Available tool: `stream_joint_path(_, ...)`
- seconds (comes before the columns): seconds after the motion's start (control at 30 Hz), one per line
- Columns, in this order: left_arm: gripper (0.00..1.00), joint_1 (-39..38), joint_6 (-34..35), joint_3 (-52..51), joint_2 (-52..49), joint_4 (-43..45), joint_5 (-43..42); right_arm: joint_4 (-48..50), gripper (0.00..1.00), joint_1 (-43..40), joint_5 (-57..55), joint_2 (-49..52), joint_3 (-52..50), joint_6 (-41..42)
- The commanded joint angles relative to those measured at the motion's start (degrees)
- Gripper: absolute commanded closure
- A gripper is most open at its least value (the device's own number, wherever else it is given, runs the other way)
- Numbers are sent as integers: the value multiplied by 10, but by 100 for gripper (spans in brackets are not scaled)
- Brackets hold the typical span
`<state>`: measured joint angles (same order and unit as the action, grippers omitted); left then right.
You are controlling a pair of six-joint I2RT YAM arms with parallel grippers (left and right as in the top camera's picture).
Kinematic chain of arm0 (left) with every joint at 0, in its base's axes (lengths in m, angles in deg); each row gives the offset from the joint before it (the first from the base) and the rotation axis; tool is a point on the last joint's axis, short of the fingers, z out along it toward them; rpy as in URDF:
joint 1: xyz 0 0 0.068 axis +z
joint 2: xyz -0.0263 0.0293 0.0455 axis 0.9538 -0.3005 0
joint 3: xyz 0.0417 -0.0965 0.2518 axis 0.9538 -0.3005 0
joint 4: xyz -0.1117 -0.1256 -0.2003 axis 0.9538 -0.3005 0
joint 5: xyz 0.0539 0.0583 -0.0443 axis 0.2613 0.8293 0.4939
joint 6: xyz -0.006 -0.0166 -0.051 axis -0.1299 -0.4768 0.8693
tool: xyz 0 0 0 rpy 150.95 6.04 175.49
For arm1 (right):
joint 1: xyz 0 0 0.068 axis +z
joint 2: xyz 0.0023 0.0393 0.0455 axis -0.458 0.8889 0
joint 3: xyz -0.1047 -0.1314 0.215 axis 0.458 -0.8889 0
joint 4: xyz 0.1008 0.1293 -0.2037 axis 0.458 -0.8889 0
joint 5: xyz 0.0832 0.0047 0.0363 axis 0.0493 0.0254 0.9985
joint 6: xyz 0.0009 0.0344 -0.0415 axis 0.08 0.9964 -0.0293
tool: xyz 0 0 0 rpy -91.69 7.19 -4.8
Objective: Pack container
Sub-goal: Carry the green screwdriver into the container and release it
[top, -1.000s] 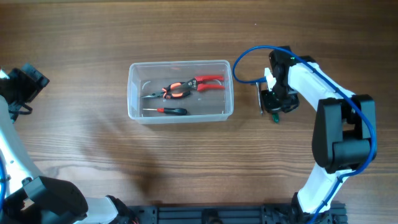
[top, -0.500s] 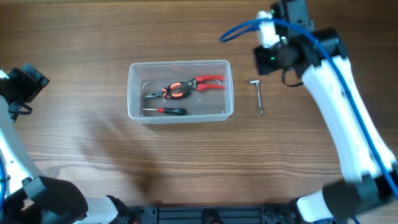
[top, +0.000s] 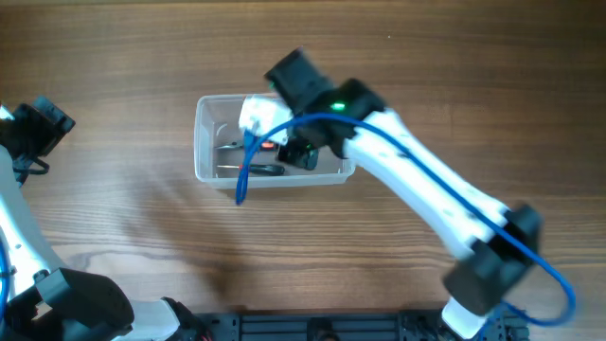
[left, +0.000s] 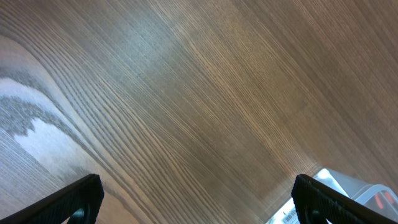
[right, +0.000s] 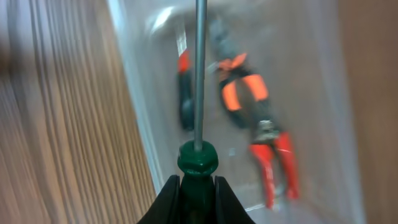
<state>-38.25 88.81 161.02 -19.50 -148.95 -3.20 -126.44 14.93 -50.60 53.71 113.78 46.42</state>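
I will next lower my right gripper into the tub, over the tub's bare bottom beside the pliers' red handles, and release the screwdriver's green handle there, because that spot is clear.
The container (top: 203, 142), a clear plastic tub, stands mid-table. My right gripper (top: 305, 152) hangs over its right half, shut on the green handle of a screwdriver (right: 198, 163). The screwdriver's steel shaft (right: 199, 68) points ahead over the tub. In the right wrist view, orange-and-red pliers (right: 252, 102) and a dark-handled screwdriver (right: 185, 99) lie on the tub floor (right: 311, 93). From overhead the arm hides most of the pliers, while the dark screwdriver (top: 263, 169) shows near the front wall. My left gripper (left: 196, 208) is open over bare wood at the far left.
The right arm (top: 426, 199) stretches diagonally from the front right across the table to the tub, with its blue cable (top: 244, 170) dangling over the tub's front wall. The left arm (top: 38, 128) stays at the table's left edge.
My right arm rose from the table right of the tub and swung left, carrying the green-handled screwdriver over the container. The left arm has not moved.
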Motion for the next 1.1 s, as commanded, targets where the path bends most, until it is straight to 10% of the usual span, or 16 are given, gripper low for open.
stream_joint_path(0.0, 0, 3, 9, 4, -1, 0, -9, -21, 96, -3, -30, 65, -2, -136)
stream_joint_path(0.6, 0, 3, 9, 4, -1, 0, -9, -12, 93, -80, 5, 152, -25, -146)
stream_joint_path(0.73, 0, 3, 9, 4, -1, 0, -9, 2, 54, -76, 2, 152, -25, -102)
stream_joint_path(1.07, 0, 3, 9, 4, -1, 0, -9, -41, 43, -69, -81, 90, 52, 115)
